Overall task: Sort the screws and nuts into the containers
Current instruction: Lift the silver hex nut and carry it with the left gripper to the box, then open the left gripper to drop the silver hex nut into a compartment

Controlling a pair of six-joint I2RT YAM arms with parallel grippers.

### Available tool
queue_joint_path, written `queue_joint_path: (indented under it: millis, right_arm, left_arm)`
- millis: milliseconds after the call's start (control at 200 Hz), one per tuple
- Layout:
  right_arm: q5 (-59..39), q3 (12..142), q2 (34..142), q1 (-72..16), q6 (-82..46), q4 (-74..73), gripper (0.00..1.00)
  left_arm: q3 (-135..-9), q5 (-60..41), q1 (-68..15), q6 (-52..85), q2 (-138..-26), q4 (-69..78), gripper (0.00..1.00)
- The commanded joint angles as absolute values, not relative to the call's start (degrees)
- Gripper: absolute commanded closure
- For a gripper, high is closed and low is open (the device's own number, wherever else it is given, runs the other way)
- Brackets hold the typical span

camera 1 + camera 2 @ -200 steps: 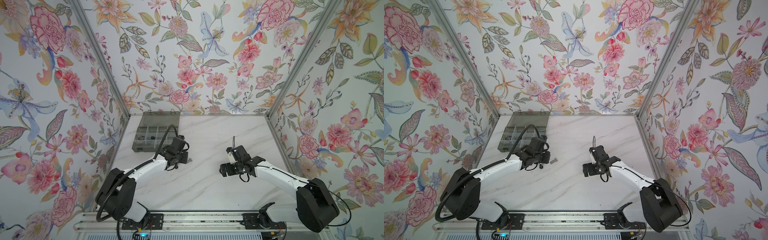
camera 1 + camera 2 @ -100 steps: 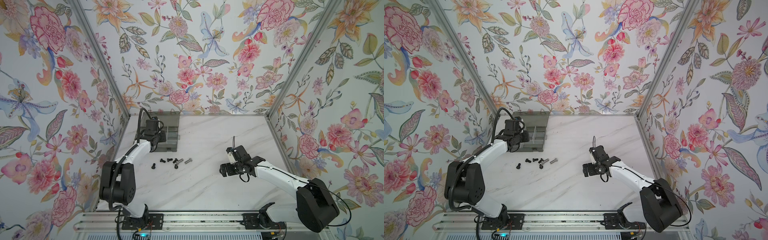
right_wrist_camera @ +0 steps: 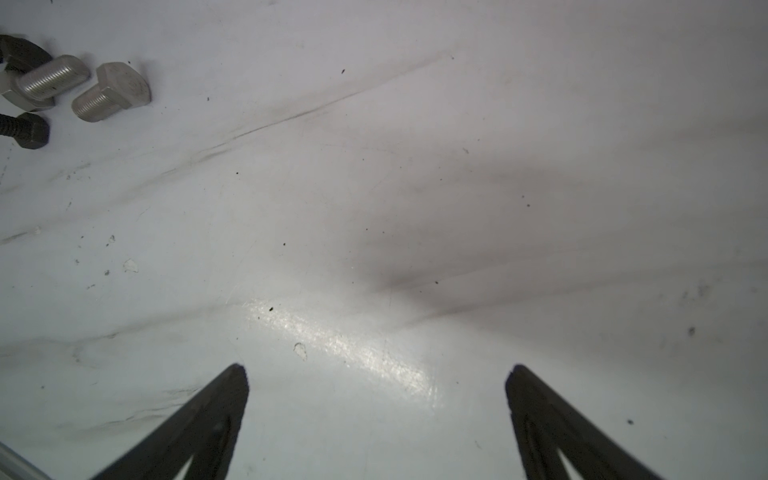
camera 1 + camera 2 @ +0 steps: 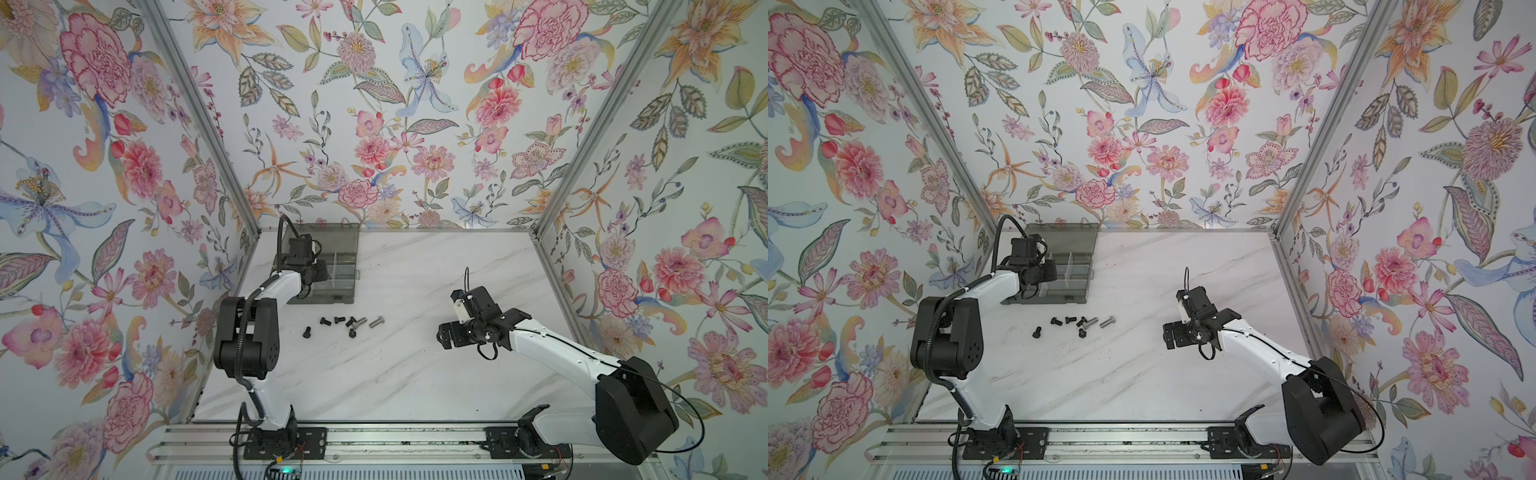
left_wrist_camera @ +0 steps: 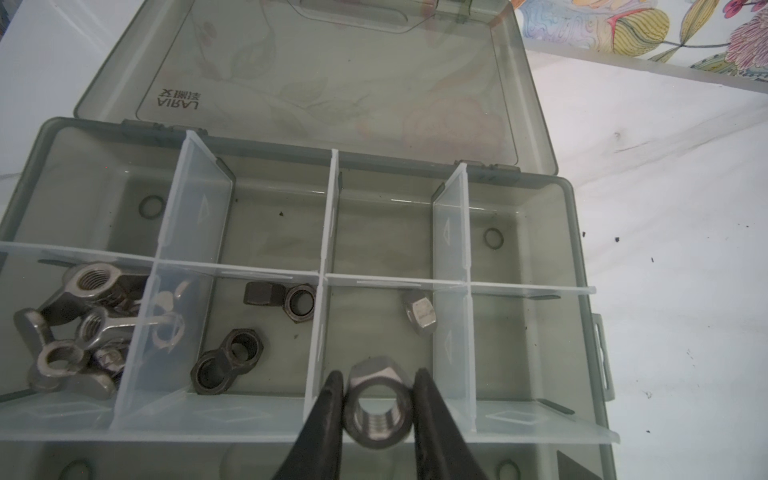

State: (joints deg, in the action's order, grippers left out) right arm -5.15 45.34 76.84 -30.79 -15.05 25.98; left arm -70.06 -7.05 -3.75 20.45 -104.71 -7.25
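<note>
The held silver hex nut comes down toward the cell's bare bottom next and leaves my left gripper beside the matching one, which already lies in the cell below.
My left gripper is shut on a silver hex nut, held above a cell of the smoky-grey containers box. That cell holds one silver hex nut. The neighbouring cell holds black hex nuts, and the one beyond holds silver wing nuts. In both top views the box sits at the back left, with the left wrist over it. Several black and silver screws lie loose in front of it. My right gripper stands open and empty over bare table, right of the silver screws.
The box's hinged lid lies open and flat behind the cells, close to the back wall. Flowered walls enclose the marble table on three sides. A metal rail carrying both arm bases runs along the front edge.
My left arm has swung from the pile of screws back and left to the box. The right arm has moved slightly, a little towards the back.
</note>
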Motion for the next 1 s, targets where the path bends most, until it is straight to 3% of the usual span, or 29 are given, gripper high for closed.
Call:
queue_joint_path:
  millis: [0, 245, 300, 565, 996]
  right_arm:
    - [-4.9, 46.8, 76.6, -31.3, -15.6, 27.3, 0.01]
    - [-4.8, 46.4, 75.6, -31.6, -15.8, 27.8, 0.01]
    - [-4.7, 46.1, 75.1, -31.7, -16.0, 27.8, 0.01]
    - [-4.7, 45.5, 73.4, -32.0, -16.1, 28.0, 0.01]
    - [-4.7, 44.0, 71.5, -32.1, -16.2, 28.0, 0.01]
  left_arm:
    - [-71.5, -7.8, -3.2, 19.3, -106.2, -5.5, 1.0]
    - [-71.2, -8.7, -3.1, 19.5, -107.9, -3.7, 1.0]
    - [-71.6, -8.9, -3.1, 19.5, -108.3, -3.7, 0.94]
    - [-71.8, -9.5, -3.1, 19.9, -109.2, -3.1, 0.84]
    - [-72.0, -10.0, -3.1, 20.2, -109.3, -3.3, 0.55]
